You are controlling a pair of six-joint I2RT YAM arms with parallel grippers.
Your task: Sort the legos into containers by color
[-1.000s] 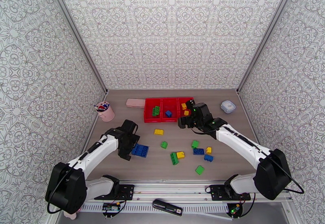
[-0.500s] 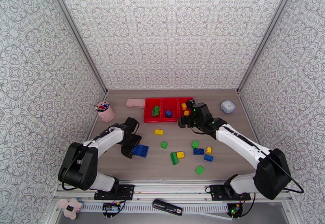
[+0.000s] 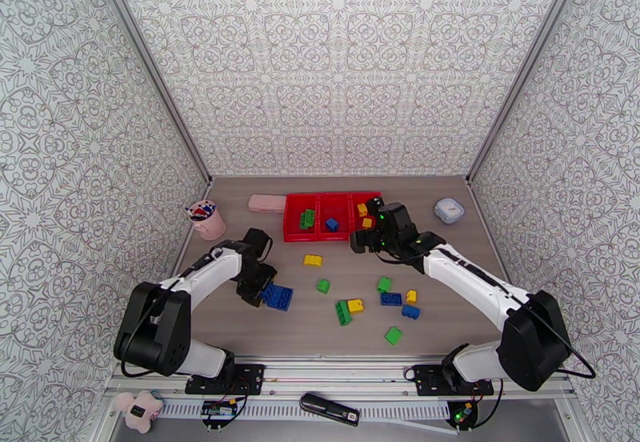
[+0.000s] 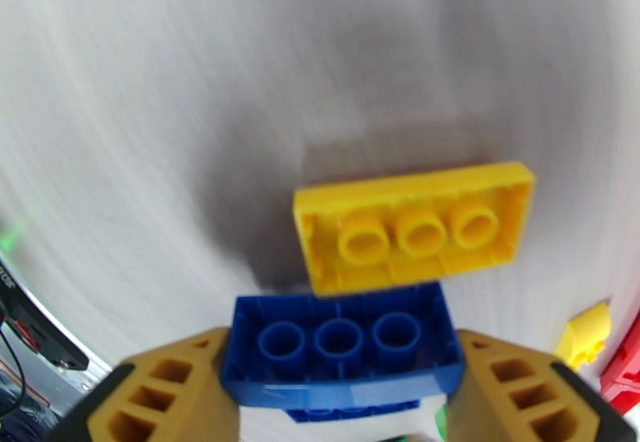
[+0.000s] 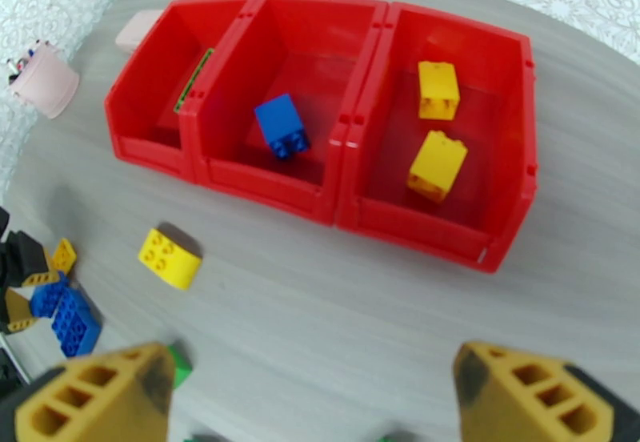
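Observation:
My left gripper holds the long blue lego. Next I should lift it outward over the middle red container, already holding a blue lego, and let it go.
My left gripper (image 3: pixel 260 289) (image 4: pixel 344 347) sits low over the table's left part, its yellow fingers pressed on both ends of a blue lego (image 3: pixel 277 297) (image 4: pixel 340 379). The lego's hollow underside faces the wrist camera. A yellow lego (image 4: pixel 412 231) lies against its far edge, underside also showing. The red containers (image 3: pixel 290 226) (image 5: pixel 352 155) stand at the back: green lego (image 3: pixel 306 218) left, blue lego (image 5: pixel 282 125) middle, two yellow legos (image 5: pixel 437 165) right. My right gripper (image 3: pixel 364 239) (image 5: pixel 308 403) hangs open just in front of them, holding nothing.
Loose legos lie mid-table: yellow (image 3: pixel 312 259), green (image 3: pixel 322 285), green (image 3: pixel 384 283), blue (image 3: pixel 390 299), a green-yellow pair (image 3: pixel 344 311), green (image 3: pixel 393 335). A pink cup (image 3: pixel 207 219) stands back left. A white round box (image 3: pixel 449 210) sits back right.
The left gripper's fingers have narrowed onto the blue lego, and the lego has tipped and shifted slightly. The left arm's elbow swung in. The right arm has not moved.

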